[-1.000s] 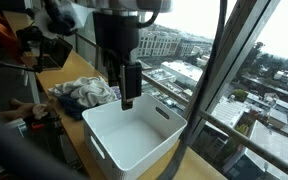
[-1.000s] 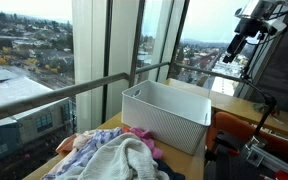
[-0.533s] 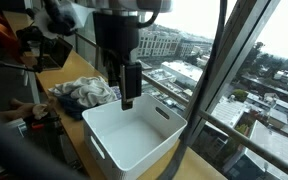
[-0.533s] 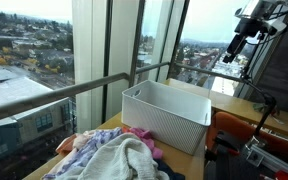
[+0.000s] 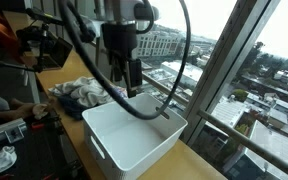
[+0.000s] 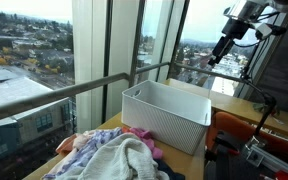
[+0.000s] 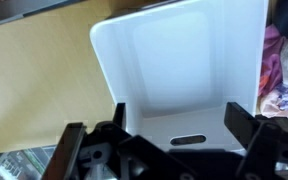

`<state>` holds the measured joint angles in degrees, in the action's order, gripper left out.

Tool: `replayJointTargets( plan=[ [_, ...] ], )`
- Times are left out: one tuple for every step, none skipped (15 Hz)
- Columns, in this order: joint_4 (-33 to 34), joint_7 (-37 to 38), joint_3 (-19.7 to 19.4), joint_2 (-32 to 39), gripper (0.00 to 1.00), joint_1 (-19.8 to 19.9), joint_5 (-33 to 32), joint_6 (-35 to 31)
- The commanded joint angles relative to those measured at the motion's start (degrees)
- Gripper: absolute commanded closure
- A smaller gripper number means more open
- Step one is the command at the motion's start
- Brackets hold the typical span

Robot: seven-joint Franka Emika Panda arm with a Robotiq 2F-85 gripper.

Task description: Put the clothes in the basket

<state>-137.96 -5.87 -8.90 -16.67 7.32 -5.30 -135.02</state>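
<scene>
The white cloth (image 6: pixel 123 158) is on top of the pile. Next, my gripper will move toward the right in the wrist view and then down onto it.
A white rectangular basket (image 5: pixel 134 135) stands on the wooden table; it also shows in an exterior view (image 6: pixel 164 115) and fills the wrist view (image 7: pixel 179 70). It holds nothing. A pile of clothes (image 5: pixel 82 94), white, blue and pink, lies on the table beside it, also seen in an exterior view (image 6: pixel 114 158) and at the right edge of the wrist view (image 7: pixel 284 70). My gripper (image 5: pixel 132 88) hangs open and empty above the basket; it also shows in an exterior view (image 6: pixel 216 58) and in the wrist view (image 7: pixel 179 118).
The table (image 5: pixel 74 68) stands against tall windows with a metal rail (image 6: pixel 74 90). An orange (image 5: pixel 2 40) chair and camera gear (image 5: pixel 44 48) are at the far end. Cables hang from the arm (image 5: pixel 174 60).
The arm has swung and turned, shifting the gripper sideways above the basket; cables now loop across the view. The clothes and basket have not moved.
</scene>
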Motion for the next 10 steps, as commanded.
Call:
replayJointTargets(
  plan=[
    [-0.53, 5.77, 5.03, 4.5, 0.0, -1.34, -3.9, -10.03],
    [-1.64, 8.54, 7.12, 5.01, 0.0, -1.59, -6.83, -12.95],
    [-2.35, 11.62, 9.0, 5.49, 0.0, -1.72, -10.21, -15.08],
    [-3.51, 15.43, 11.14, 5.52, 0.0, -1.95, -13.99, -16.81],
    [-3.84, 18.13, 12.77, 5.87, 0.0, -2.4, -16.5, -17.22],
    [-4.75, 21.13, 14.76, 5.14, 0.0, -3.27, -18.5, -16.73],
    [-5.59, 24.26, 16.73, 4.16, 0.0, -4.07, -20.49, -15.97],
    [-5.65, 26.56, 18.74, 3.79, 0.0, -5.43, -21.49, -14.68],
    [-5.83, 28.95, 20.65, 3.81, 0.0, -6.48, -22.7, -14.45],
    [-5.65, 31.42, 22.66, 4.31, 0.0, -7.67, -23.62, -14.69]
  ],
)
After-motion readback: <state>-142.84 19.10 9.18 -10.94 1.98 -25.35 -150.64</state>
